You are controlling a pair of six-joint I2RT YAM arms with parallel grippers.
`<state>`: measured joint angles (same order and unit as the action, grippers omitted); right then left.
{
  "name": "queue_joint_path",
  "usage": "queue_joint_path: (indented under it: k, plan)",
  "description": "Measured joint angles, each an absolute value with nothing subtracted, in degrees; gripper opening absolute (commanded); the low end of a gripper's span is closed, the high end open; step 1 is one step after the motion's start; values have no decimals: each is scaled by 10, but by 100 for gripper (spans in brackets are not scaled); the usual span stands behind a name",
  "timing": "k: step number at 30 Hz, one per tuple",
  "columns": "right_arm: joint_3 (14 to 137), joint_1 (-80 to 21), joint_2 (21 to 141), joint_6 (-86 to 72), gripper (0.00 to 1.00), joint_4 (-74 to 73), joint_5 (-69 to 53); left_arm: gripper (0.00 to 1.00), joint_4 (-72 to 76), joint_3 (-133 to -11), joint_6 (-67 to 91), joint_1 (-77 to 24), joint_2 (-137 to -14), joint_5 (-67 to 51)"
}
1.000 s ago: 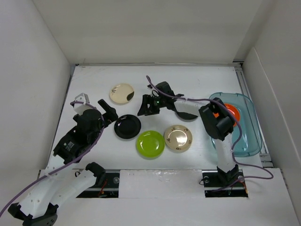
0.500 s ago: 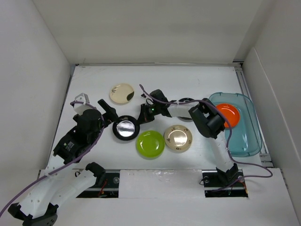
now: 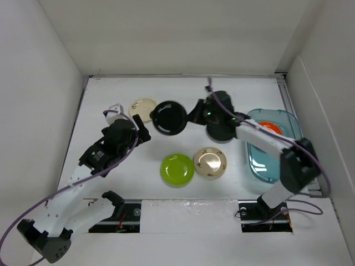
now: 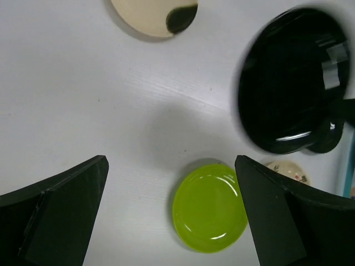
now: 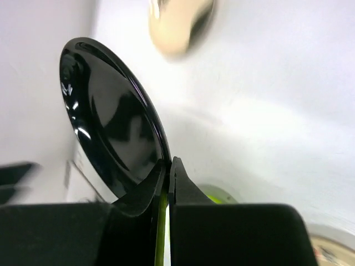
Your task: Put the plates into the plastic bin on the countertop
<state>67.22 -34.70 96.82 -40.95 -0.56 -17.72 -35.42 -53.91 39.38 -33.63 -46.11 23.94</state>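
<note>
The black plate needs to go across to the teal bin point(image 3: 260, 166) next in my right gripper, which then needs to lower that plate over the orange plate point(image 3: 272, 128).
My right gripper point(image 3: 189, 117) is shut on the rim of a glossy black plate point(image 3: 168, 117), which hangs tilted above the countertop point(image 3: 244, 94). In the right wrist view the fingers pinch that black plate point(image 5: 108, 122) at its lower edge, at the gripper point(image 5: 169, 164). A second black plate point(image 3: 220, 133) lies partly under that arm. The cream plate point(image 3: 142, 109), lime green plate point(image 3: 177, 169) and gold-beige plate point(image 3: 209, 162) lie flat. An orange plate point(image 3: 272, 128) sits in the teal plastic bin point(image 3: 260, 166). My left gripper point(image 3: 140, 131) is open and empty, above bare countertop behind and to the left of the lime green plate point(image 4: 209, 206).
White walls enclose the countertop on the left, back and right. The bin stands against the right wall. Purple cables trail from both arms. The left wrist view also shows the cream plate point(image 4: 150, 16) and the held black plate point(image 4: 291, 77).
The right gripper closed on the black plate's rim and raised it off the countertop toward the back. The left arm swung forward and to the right, still open.
</note>
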Motion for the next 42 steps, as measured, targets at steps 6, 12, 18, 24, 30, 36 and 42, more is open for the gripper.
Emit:
queue_joint_path:
  k: [6, 12, 18, 24, 30, 36, 42]
  plan:
    - [557, -159, 678, -436, 0, -42, -53, 100, -344, -536, 371, -336, -499, 196]
    - [429, 64, 492, -444, 0, -158, 10, 100, -332, -533, 363, -336, -472, 184]
    - [370, 217, 449, -456, 0, -220, 28, 100, -328, -533, 362, -336, -463, 182]
    - [306, 305, 500, -472, 0, -201, 1, 100, -328, -531, 361, -336, -451, 180]
    - [293, 309, 562, -477, 1, -170, -55, 100, -326, -531, 360, -336, -436, 180]
    - [297, 309, 536, -482, 84, -143, -72, 100, -325, -531, 360, -336, -433, 180]
    - [322, 309, 534, -482, 90, -145, -76, 100, -325, -530, 360, -336, -429, 180]
